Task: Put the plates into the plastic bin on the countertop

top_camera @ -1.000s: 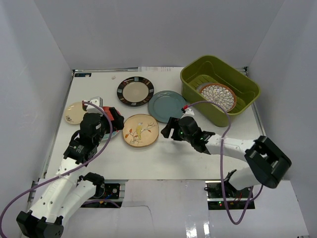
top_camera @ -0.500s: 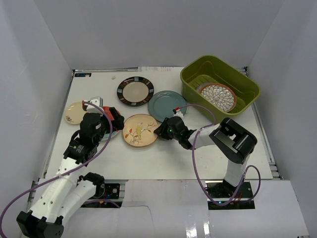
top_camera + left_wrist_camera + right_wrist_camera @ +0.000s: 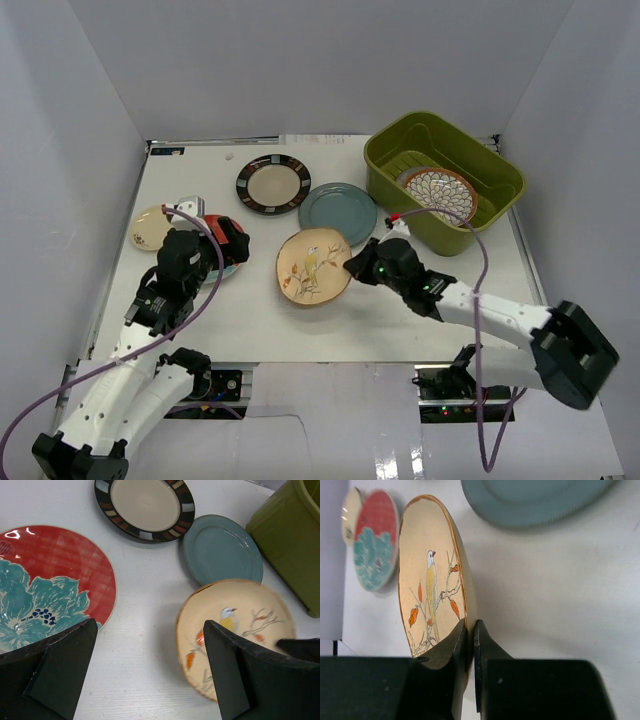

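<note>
Next, my right gripper rises outward, to its right in the top view, past the side of the bin point(image 3: 432, 117), over the petal plate point(image 3: 438, 193), and releases.
My right gripper point(image 3: 352, 268) is shut on the rim of the tan bird plate point(image 3: 313, 266), which is tilted up on edge above the countertop point(image 3: 300, 320). The right wrist view shows the jaws point(image 3: 471, 630) pinching that plate point(image 3: 430, 580) at its near rim. The olive-green plastic bin point(image 3: 432, 117) stands at the back right and holds the brown-white petal plate point(image 3: 438, 193). My left gripper point(image 3: 225, 245) hangs open over the red-teal floral plate point(image 3: 45, 585), holding nothing. The teal plate point(image 3: 337, 213) and the black-striped-rim plate point(image 3: 273, 184) lie flat behind.
A small cream plate point(image 3: 152, 227) lies at the far left, partly behind my left arm. White walls close in the countertop on three sides. The right arm's cable point(image 3: 455, 222) loops in front of the bin's near wall.
My right gripper has shut on the tan bird plate's rim, tipped it up off the countertop and carried it a little to the right. The left arm has barely moved.
</note>
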